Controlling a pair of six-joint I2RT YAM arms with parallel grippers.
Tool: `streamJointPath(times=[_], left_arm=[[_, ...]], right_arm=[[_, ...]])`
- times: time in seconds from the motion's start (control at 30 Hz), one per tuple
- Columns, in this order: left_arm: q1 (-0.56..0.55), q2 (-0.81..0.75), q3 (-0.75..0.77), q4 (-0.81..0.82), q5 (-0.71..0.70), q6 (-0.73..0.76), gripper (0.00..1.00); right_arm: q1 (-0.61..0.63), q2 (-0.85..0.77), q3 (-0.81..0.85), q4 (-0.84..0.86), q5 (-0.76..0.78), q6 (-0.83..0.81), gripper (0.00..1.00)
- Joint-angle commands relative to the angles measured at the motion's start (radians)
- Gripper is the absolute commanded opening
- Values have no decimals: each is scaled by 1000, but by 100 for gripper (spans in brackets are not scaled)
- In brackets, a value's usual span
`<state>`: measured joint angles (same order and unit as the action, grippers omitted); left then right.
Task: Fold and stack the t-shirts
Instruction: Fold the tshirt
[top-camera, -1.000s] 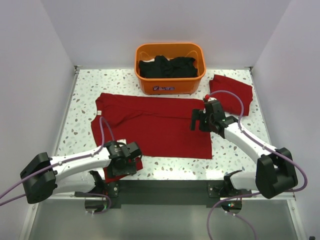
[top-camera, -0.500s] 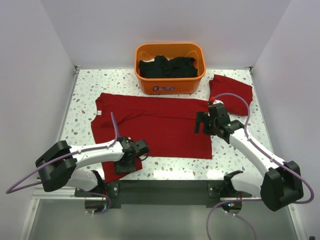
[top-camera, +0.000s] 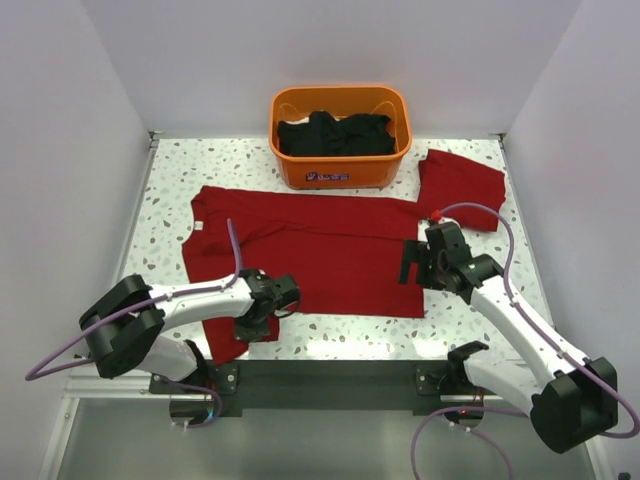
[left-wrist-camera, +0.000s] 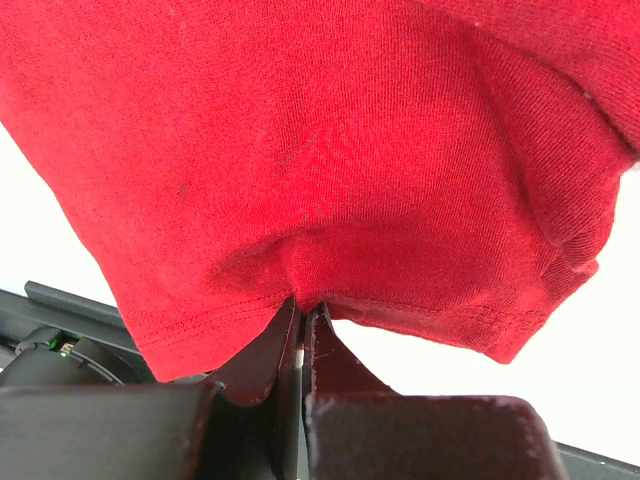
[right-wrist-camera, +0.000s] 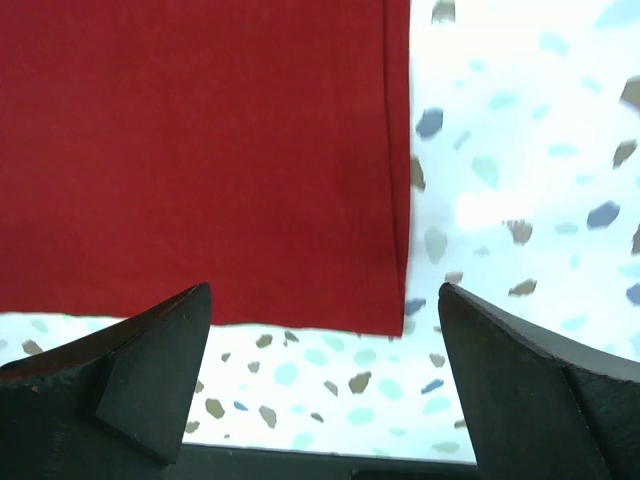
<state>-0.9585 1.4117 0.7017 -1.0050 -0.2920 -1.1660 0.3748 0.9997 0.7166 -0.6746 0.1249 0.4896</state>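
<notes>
My right gripper is open and will next come down and back onto the shirt's near corner (top-camera: 417, 312) (right-wrist-camera: 386, 322), because that corner lies flat on the table, lower and nearer my base than its spread fingers.
A dark-red t-shirt (top-camera: 330, 250) lies spread flat across the middle of the table. My left gripper (top-camera: 253, 324) is at the shirt's near left sleeve, shut on the sleeve hem (left-wrist-camera: 305, 303); the cloth (left-wrist-camera: 330, 160) bunches at the pinched spot. Over the shirt's near right corner my right gripper (top-camera: 411, 267) hovers open, with nothing between its fingers. In the right wrist view that corner (right-wrist-camera: 398, 318) lies lower than the right gripper (right-wrist-camera: 325, 345) and a little nearer my base. A second t-shirt (top-camera: 460, 183), folded, rests at the back right.
An orange basket (top-camera: 340, 165) holding black clothes (top-camera: 335, 132) stands at the back centre, just beyond the spread shirt. White walls close in the table on the left, right and back. Speckled tabletop (top-camera: 165, 190) shows around the shirt.
My left gripper has shut on the sleeve hem, having been open a second ago. The right gripper has moved nearer along the shirt's right edge to the near corner, still open.
</notes>
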Motion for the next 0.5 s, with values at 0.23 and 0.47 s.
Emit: streamJointPath(times=[0.23, 0.47], left_arm=[[17, -40, 48, -52, -29, 15, 0], [56, -25, 97, -113, -61, 72, 0]], right_arm=[[99, -20, -144, -70, -123, 201, 95], [98, 56, -181, 12, -39, 248, 81]])
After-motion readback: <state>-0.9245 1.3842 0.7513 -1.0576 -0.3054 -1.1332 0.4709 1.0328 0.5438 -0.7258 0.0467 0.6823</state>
